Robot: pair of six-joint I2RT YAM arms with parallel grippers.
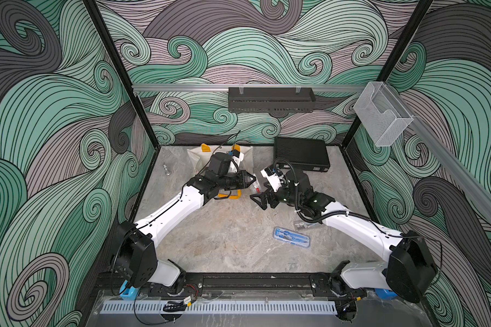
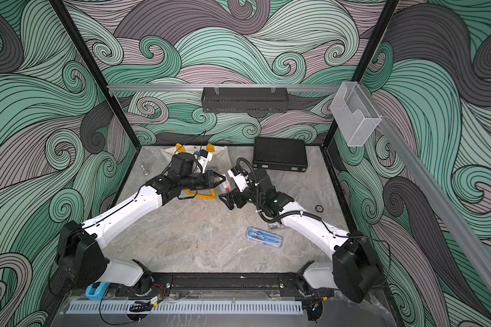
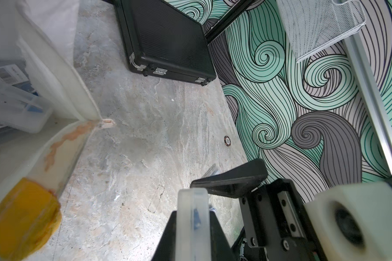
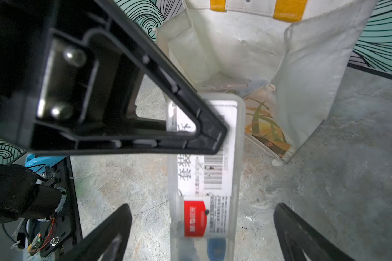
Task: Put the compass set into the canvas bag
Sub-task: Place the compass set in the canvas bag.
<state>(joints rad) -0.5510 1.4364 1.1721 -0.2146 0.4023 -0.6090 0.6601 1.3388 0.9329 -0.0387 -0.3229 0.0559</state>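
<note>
I will next swing my left gripper over the bag's opening [image 1: 203,158] [image 3: 18,104], which is outward of and below it, and let go, because my right gripper's fingers are off the case.
My left gripper [image 3: 193,226] is shut on a compass set [image 3: 190,203], a clear plastic case seen edge-on between its jaws. In both top views this gripper [image 1: 251,179] [image 2: 221,179] holds the case [image 1: 256,185] mid-table. The case's label and red sticker [image 4: 204,176] show in the right wrist view, and its far end points at the open mouth of the canvas bag [image 4: 303,79]. My right gripper [image 4: 201,206] [image 1: 257,199] stands open, its fingers well apart on either side of the case without touching it. The cream bag [image 1: 194,158] lies at the back left, with clear boxes inside it.
Another compass set [image 1: 291,237], in a blue case, lies on the table near the right arm. A black hard case [image 1: 300,155] sits at the back right. One yellow bag handle [image 1: 230,194] lies under the left wrist. A small metal piece [image 1: 166,169] and a small ring [image 2: 319,208] lie near the sides.
</note>
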